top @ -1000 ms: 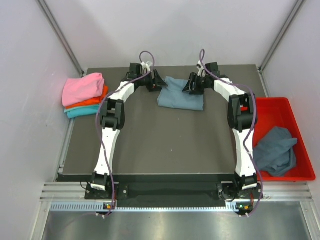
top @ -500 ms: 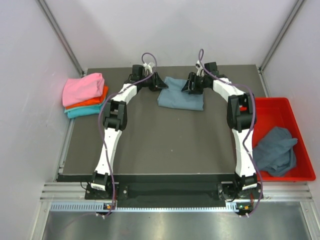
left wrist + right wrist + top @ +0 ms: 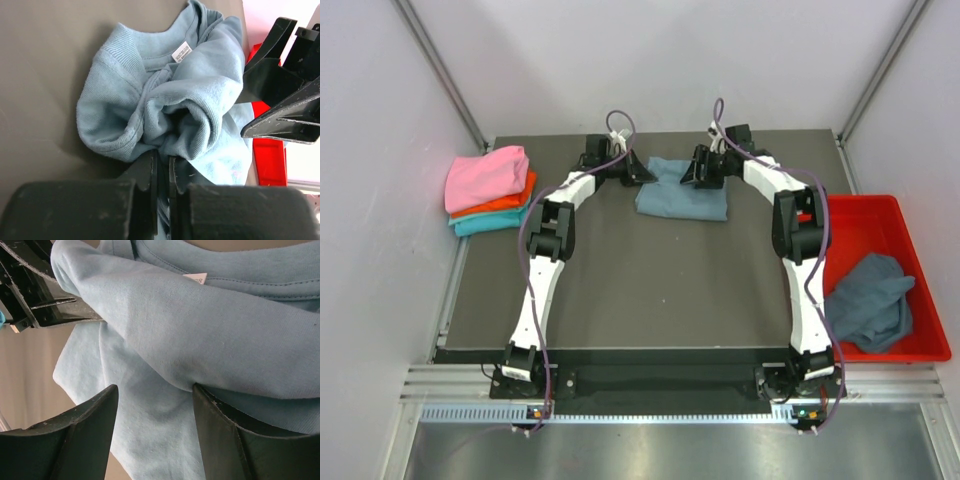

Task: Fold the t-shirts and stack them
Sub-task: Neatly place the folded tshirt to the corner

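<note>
A gap parts the folded stack and the shirt (image 3: 170, 100), so my left gripper will drag the shirt toward the stack and release it on the tabletop nearer the stack.
A slate blue-grey t-shirt (image 3: 682, 190) lies partly folded at the back middle of the dark table. My left gripper (image 3: 638, 172) is at its left edge, shut on a bunched fold of the shirt (image 3: 170, 100); cloth shows pinched between the nearly closed jaws of the left gripper (image 3: 162, 157). My right gripper (image 3: 693, 172) is over the shirt's upper right part. In the right wrist view the right gripper (image 3: 155, 395) stands open, its fingers (image 3: 90, 420) straddling the cloth (image 3: 200, 325), with a raised fold resting on the right-hand finger.
A folded stack of pink, orange and teal t-shirts (image 3: 488, 188) sits at the table's left edge. A red tray (image 3: 895, 222) stands off the right side with a crumpled blue-grey t-shirt (image 3: 868, 300) in it. White walls close in behind and on both sides.
My left gripper has shut on the shirt's left edge, bunching the cloth. Both wrists edged slightly toward each other. The right gripper's opening is unchanged.
</note>
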